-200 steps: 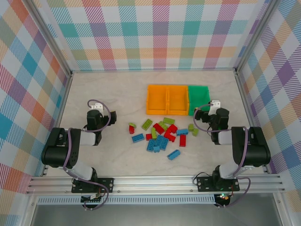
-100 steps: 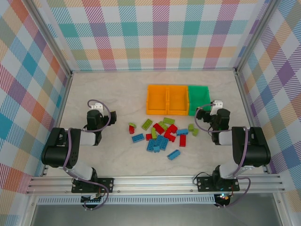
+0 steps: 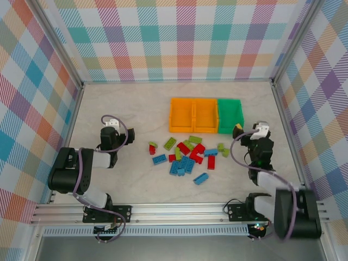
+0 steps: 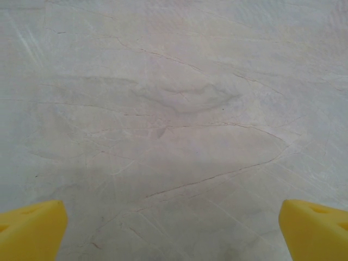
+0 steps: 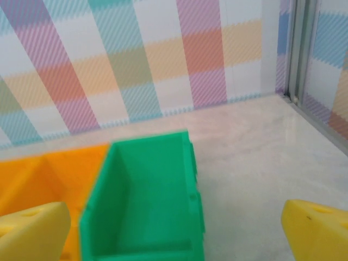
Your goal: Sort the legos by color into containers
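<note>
My right gripper tilts downward and descends back onto the olive-green pair's lego farther from the bins next, since that pair lies apart from the pile.
The legos lie scattered mid-table: blue ones (image 3: 181, 166), red ones (image 3: 184, 148) and olive-green ones (image 3: 169, 143). Behind them stand two orange bins (image 3: 182, 115) (image 3: 205, 115) and a green bin (image 3: 230, 114) in a row. All three bins look empty. My right gripper (image 3: 251, 131) hangs open just in front of the green bin's right corner, and its wrist view looks into the green bin (image 5: 147, 206) with an orange bin (image 5: 49, 179) beside it. My left gripper (image 3: 110, 125) is open low over bare table, left of the pile, with yellow fingertips (image 4: 30, 231) wide apart.
Plaid walls and metal rails enclose the table (image 3: 125, 109) on three sides. The right rail (image 5: 299, 54) runs close to the right gripper. Bare marbled surface stretches to the left and behind the left gripper.
The right arm has lifted and swung to the right, shifting its gripper only a little to the right by the green bin's right corner. The left arm has not moved.
</note>
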Robot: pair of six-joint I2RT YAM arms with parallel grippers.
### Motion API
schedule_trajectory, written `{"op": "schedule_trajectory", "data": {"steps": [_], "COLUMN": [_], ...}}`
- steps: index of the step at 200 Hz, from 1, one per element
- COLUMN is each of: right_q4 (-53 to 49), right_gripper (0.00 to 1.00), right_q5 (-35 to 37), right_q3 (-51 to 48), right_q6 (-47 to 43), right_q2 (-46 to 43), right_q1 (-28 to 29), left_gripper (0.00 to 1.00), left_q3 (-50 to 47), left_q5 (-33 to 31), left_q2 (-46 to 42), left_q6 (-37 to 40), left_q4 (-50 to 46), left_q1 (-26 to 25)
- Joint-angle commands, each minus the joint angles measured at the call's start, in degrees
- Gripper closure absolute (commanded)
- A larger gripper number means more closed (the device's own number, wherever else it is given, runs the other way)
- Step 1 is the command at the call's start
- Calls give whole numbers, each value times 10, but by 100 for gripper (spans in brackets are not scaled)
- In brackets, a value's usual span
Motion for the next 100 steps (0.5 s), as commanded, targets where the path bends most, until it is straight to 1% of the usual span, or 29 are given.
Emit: {"op": "schedule_trajectory", "data": {"steps": [1,14,24,36,43,48,66,80,89,100], "right_q4": [-280,-401,-492,-598,-633,-659,-726,-749,-745,-734], "right_gripper": [0,0,0,0,0,0,0,0,0,0], "right_q5": [-57,-93,-120,-140,-149,-154,-147,-111,-94,-94], "right_q3": [46,80,111,152,165,174,205,219,219,218], "right_q6": [101,141,168,184,183,181,179,184,185,189], "right_q2": [-108,-163,-182,-172,-159,-145,-80,-28,0,33], "right_q1": [5,6,7,18,28,39,82,121,138,148], "left_gripper": [0,0,0,0,0,0,0,0,0,0], "left_q3": [27,36,39,51,62,70,99,106,109,114], "left_q5": [-29,-48,-43,-14,-4,4,15,54,85,121], "left_q2": [-72,-127,-171,-222,-246,-260,-289,-294,-293,-294], "left_q6": [16,21,20,12,2,-1,5,24,58,114], "left_q4": [-72,-140,-171,-212,-235,-248,-273,-265,-272,-299], "left_q1": [-16,-36,-56,-90,-116,-144,-253,-331,-375,-430]}}
